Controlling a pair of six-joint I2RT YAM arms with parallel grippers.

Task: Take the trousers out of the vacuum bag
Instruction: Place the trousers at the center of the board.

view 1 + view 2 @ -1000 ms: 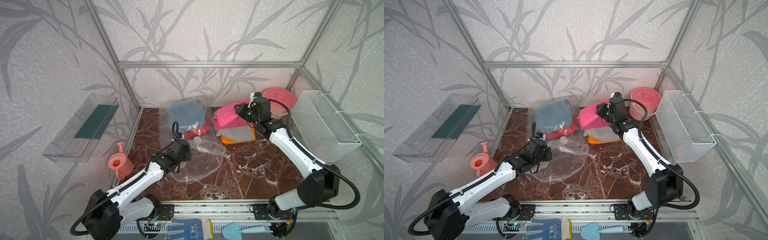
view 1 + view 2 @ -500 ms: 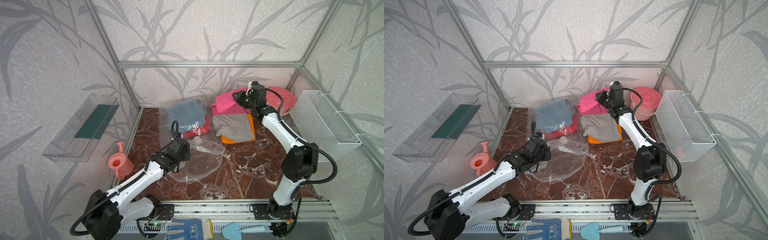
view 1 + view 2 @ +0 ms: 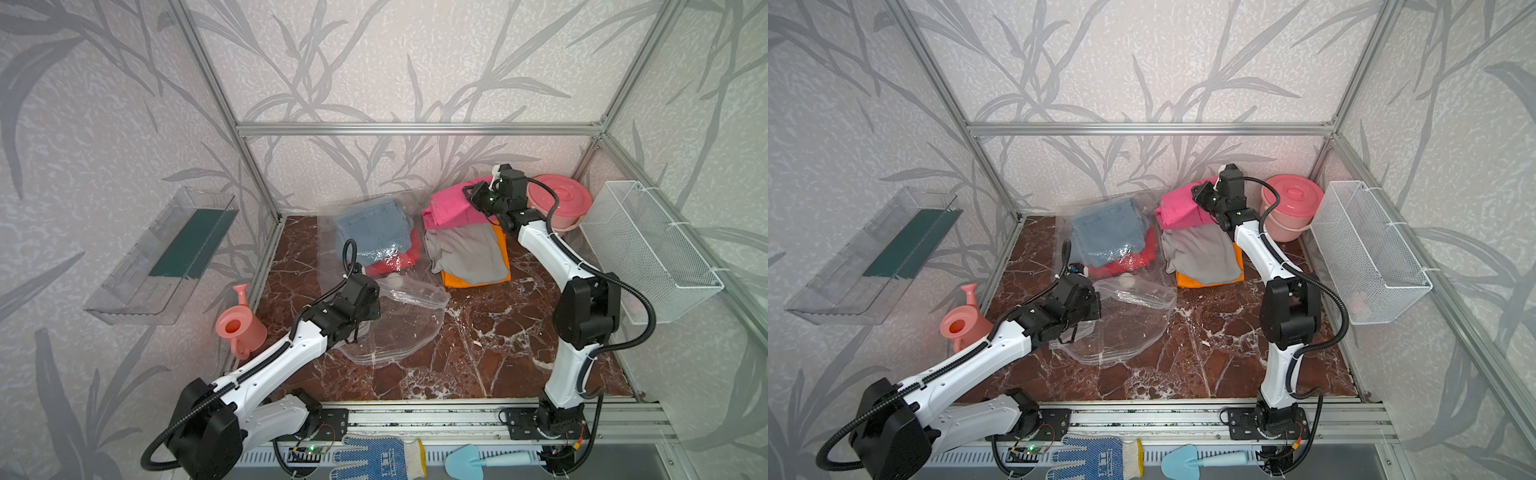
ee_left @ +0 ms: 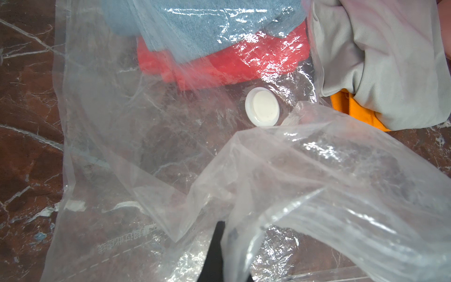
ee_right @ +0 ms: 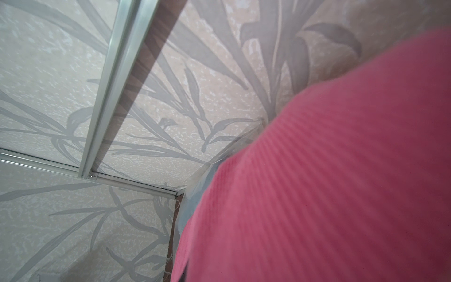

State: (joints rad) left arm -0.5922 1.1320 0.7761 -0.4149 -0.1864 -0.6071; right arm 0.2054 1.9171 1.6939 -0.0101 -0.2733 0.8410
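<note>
The hot pink trousers already hang clear of the bag, so the right gripper should next move down and back and lay them over the grey trousers to release them.
The clear vacuum bag lies crumpled mid-floor, and its white valve shows in the left wrist view. Blue denim trousers and red trousers sit inside its far end. My left gripper is shut on the bag's near edge. Beside the bag, grey trousers lie on orange trousers. My right gripper is shut on the hot pink trousers, held up above the grey ones near the back wall.
A pink lidded bucket stands in the back right corner beside a white wire basket on the right wall. A pink watering can stands left, under a clear wall tray. A dotted glove and blue trowel lie in front.
My right gripper has lifted the hot pink trousers up and back toward the wall, baring the grey trousers beneath. The left arm and the bag have not moved.
</note>
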